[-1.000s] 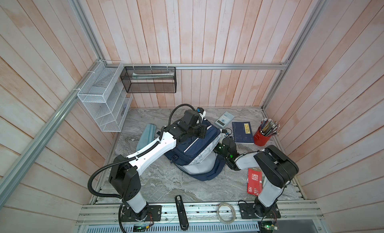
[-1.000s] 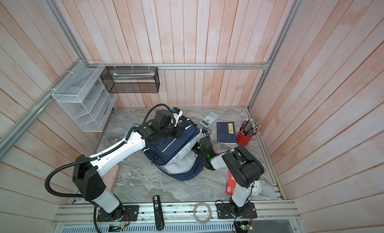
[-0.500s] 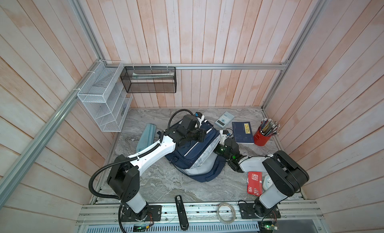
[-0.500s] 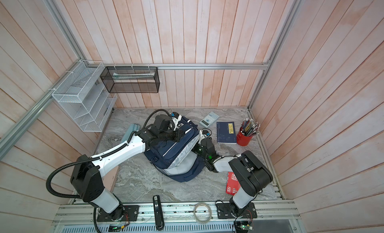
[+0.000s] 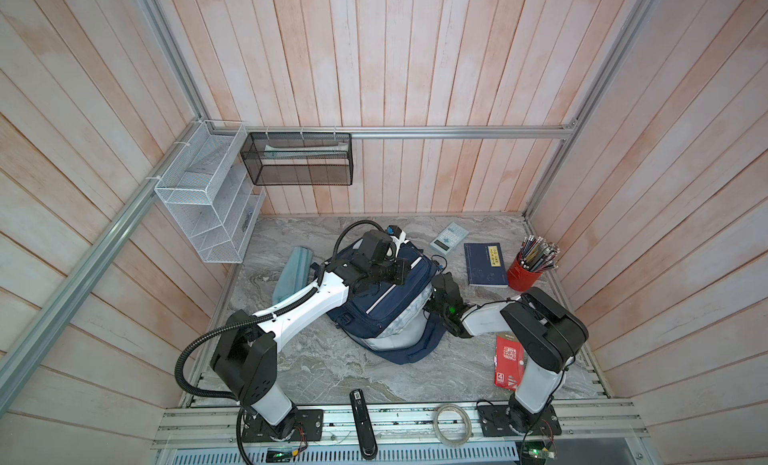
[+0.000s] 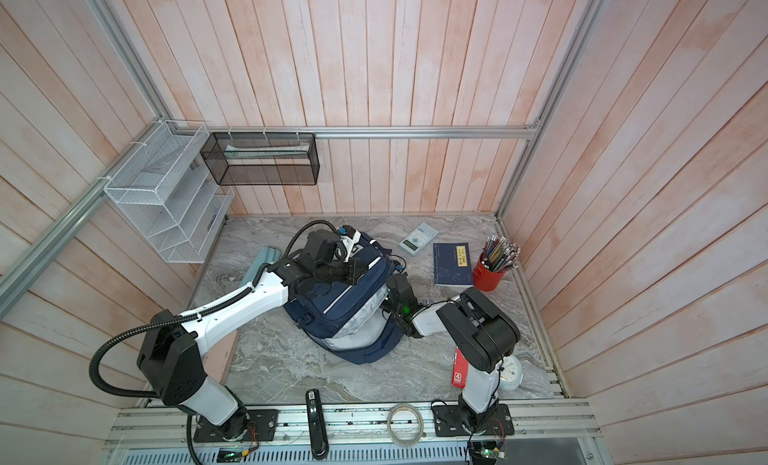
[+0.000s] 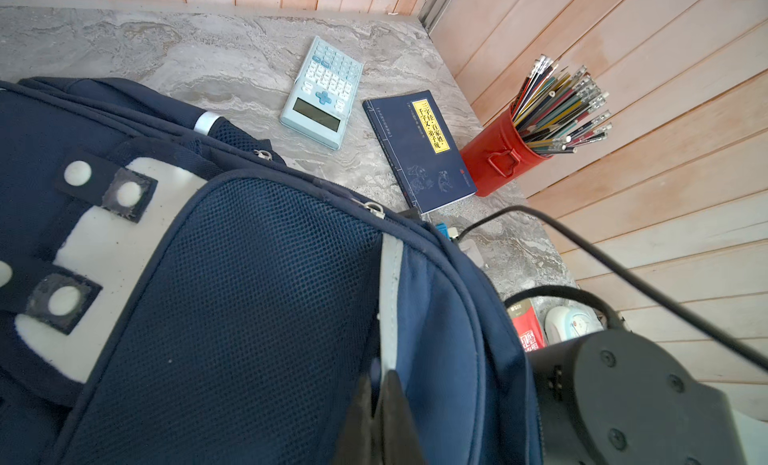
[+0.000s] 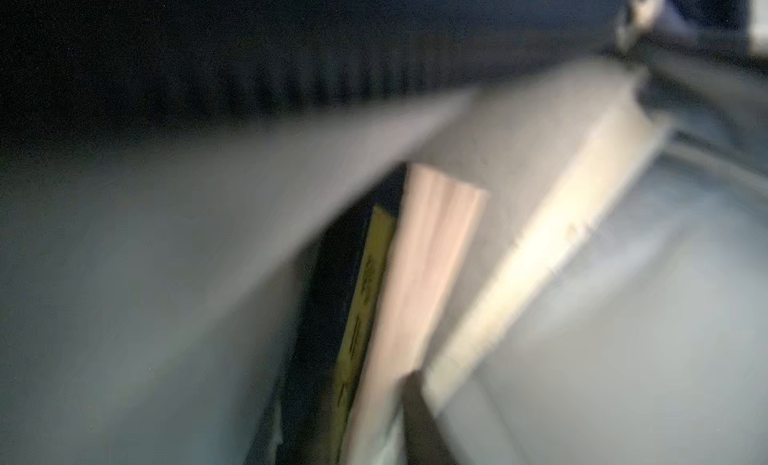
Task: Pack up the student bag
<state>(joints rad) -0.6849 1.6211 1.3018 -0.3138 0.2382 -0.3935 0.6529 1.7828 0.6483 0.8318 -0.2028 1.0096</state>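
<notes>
My left gripper holds the fabric beside the white stripe and needs to bring it down over the bag's opening [image 5: 404,333] and release it. The navy book already stands inside the bag.
The student bag [image 5: 390,313] [image 6: 345,305], a navy backpack with a white stripe, lies mid-table. My left gripper [image 5: 402,272] [image 7: 380,380] rests on top of it, shut on the fabric beside the white stripe. My right gripper [image 5: 430,303] reaches into the bag's opening from the right, its tips hidden there in both top views. In the blurred right wrist view a navy book with a yellow label [image 8: 370,276] and pale page edges stands inside the bag. One dark finger [image 8: 413,396] lies against the pages; the other is hidden.
Right of the bag lie a pale blue calculator [image 5: 449,238], a navy book [image 5: 486,264] and a red can of pencils [image 5: 525,274]. A red booklet [image 5: 509,361] and a white clock [image 6: 509,371] sit by the right arm's base. A teal pouch [image 5: 293,272] lies left.
The left gripper came down slightly with the bag's top, shifting the bag. The right arm's elbow swung out right and back while its wrist stayed at the bag's opening.
</notes>
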